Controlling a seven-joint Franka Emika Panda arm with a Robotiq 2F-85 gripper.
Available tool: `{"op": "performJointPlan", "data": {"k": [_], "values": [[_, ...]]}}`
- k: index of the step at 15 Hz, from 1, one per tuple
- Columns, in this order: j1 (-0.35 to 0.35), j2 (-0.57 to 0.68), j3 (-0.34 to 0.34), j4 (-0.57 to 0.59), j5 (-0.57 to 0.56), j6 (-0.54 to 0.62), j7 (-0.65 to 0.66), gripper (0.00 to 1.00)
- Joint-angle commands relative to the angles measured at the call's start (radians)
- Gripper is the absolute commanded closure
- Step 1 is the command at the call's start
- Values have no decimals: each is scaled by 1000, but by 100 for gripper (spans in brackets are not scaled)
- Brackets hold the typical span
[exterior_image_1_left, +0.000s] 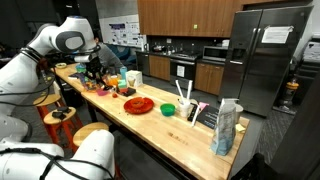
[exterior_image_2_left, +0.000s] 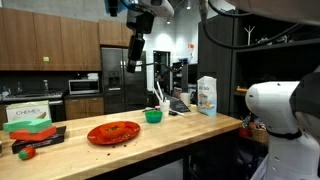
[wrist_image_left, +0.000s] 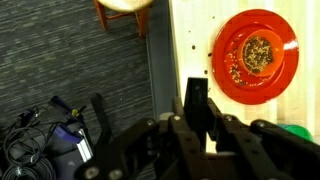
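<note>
My closed gripper holds a long black utensil high above the counter's edge; next I will shift it slightly outward and down, staying high, then open the fingers and let the utensil drop.
My gripper (exterior_image_2_left: 135, 33) hangs high above the wooden counter (exterior_image_2_left: 190, 128), shut on a long black utensil, with its dark fingers pointing down. In the wrist view the jaws (wrist_image_left: 197, 125) are closed on the utensil (wrist_image_left: 195, 100) over the counter's edge. A red plate (wrist_image_left: 258, 55) with an orange bowl of seeds in its middle lies on the counter beyond it. The plate also shows in both exterior views (exterior_image_2_left: 113, 132) (exterior_image_1_left: 138, 105). A green bowl (exterior_image_2_left: 153, 116) stands next to the plate. In an exterior view the gripper (exterior_image_1_left: 95, 62) is over the counter's far end.
A tall white-blue bag (exterior_image_2_left: 207, 95) stands near the counter's end. A green box (exterior_image_2_left: 30, 118) on a red board and a small red item (exterior_image_2_left: 27, 152) lie at one side. Round stools (exterior_image_1_left: 60, 115) (wrist_image_left: 125, 5) stand along the counter. Cables lie on the carpet (wrist_image_left: 40, 140).
</note>
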Motion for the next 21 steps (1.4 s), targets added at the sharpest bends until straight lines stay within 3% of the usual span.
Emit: {"op": "performJointPlan", "data": {"k": [1,6,7,8,15,17,19,21], "values": [[-22,12,3,-1,11,-18,-3,94],[-60,15,27,27,-3,-2,-1,94],[-74,17,30,40,-13,0,4,63],[-85,16,31,55,-22,-1,2,49],[-131,37,25,114,-53,2,5,5],[-119,32,25,129,-73,10,8,0],[-122,31,37,127,-59,2,1,4],[-119,30,36,139,-62,4,4,0]]}}
